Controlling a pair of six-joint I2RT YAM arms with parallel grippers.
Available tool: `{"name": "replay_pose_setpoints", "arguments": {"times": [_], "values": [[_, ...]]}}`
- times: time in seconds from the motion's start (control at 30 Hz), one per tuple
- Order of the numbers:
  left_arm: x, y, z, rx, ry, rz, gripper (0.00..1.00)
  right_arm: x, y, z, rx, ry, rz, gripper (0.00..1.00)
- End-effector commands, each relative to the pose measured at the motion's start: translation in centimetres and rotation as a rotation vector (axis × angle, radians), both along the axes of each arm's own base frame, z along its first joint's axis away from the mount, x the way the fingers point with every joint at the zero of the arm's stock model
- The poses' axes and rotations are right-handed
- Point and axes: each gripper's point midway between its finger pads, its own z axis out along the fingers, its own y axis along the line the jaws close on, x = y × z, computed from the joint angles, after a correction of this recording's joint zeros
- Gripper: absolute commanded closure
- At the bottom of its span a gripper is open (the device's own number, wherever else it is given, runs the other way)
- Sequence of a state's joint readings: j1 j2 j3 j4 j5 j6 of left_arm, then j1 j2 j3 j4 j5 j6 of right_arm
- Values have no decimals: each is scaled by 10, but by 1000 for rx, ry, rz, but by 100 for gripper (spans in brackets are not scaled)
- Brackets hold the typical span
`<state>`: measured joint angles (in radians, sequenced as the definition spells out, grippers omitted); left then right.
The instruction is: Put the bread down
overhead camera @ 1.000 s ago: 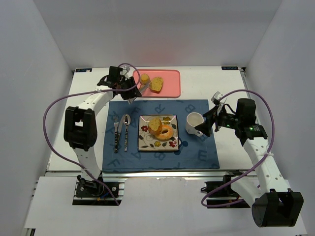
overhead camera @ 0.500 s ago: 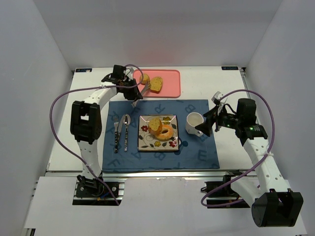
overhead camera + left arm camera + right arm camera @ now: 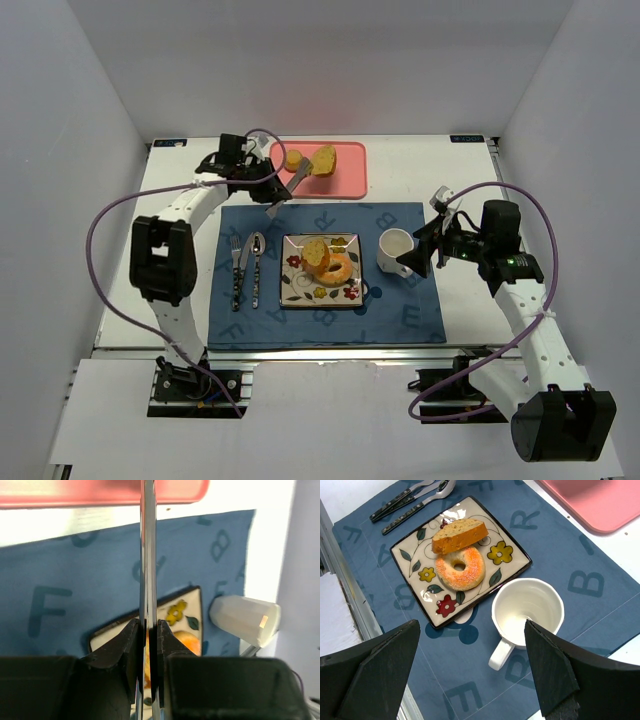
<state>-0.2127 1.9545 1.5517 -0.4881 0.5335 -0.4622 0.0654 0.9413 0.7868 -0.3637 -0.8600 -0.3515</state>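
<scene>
The tray's wedge is at the ends of the tongs [image 3: 290, 183], so my left gripper will next lift the tongs, move back, lower them over the flowered plate's wedge [image 3: 314, 254] and open them to release the bread.
On the pink tray [image 3: 345, 170] lies a little round bun [image 3: 293, 159], and a wedge slice of bread [image 3: 323, 160] is held above the tray in tongs. Thin metal tongs [image 3: 290, 183] reach from my left gripper [image 3: 266, 190] to that wedge, and their tips meet it. In the left wrist view the left gripper [image 3: 148, 626] is shut on the two blades of the tongs [image 3: 148, 555], pressing them together. A glazed ring [image 3: 460, 568] and another wedge [image 3: 459, 535] lie on the flowered plate [image 3: 507, 555]. My right gripper [image 3: 470, 623] hangs open over the mat near the mug.
A white mug [image 3: 395, 250] stands right of the plate [image 3: 292, 285] on the blue lettered placemat [image 3: 410, 310]. A fork [image 3: 236, 272] and spoon [image 3: 257, 268] lie left of the plate. White walls enclose the table on three sides.
The left gripper squeezed the tongs shut, and its arm shifted about near the tray. The wedge has been lifted off the tray by the tongs. The right arm is still.
</scene>
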Motion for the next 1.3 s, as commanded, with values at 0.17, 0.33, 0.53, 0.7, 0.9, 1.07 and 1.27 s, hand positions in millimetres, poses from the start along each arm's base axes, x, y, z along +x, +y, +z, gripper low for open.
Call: {"name": "replay_pose_setpoints", "arguments": {"times": [0.17,0.33,0.53,0.7,0.9,1.07,1.27], "values": [[-77,17,83,-61,-149,-82,100,-3,-1,6,4,-47,5,11],[-186,32,63,-45,-59,-131,100,-5,1,3,19,-29,13,11],[-264,42,47,-42,43,-99,100,-4,4,2,34,1,28,11],[-285,52,29,-9,86,-75,93,-3,7,7,59,10,45,11],[-276,53,24,15,87,-76,67,-4,7,8,57,11,42,11],[-272,55,26,41,85,-92,54,-4,6,7,52,6,37,11],[-257,66,48,93,15,-4,45,-5,6,5,53,11,39,11]]}}
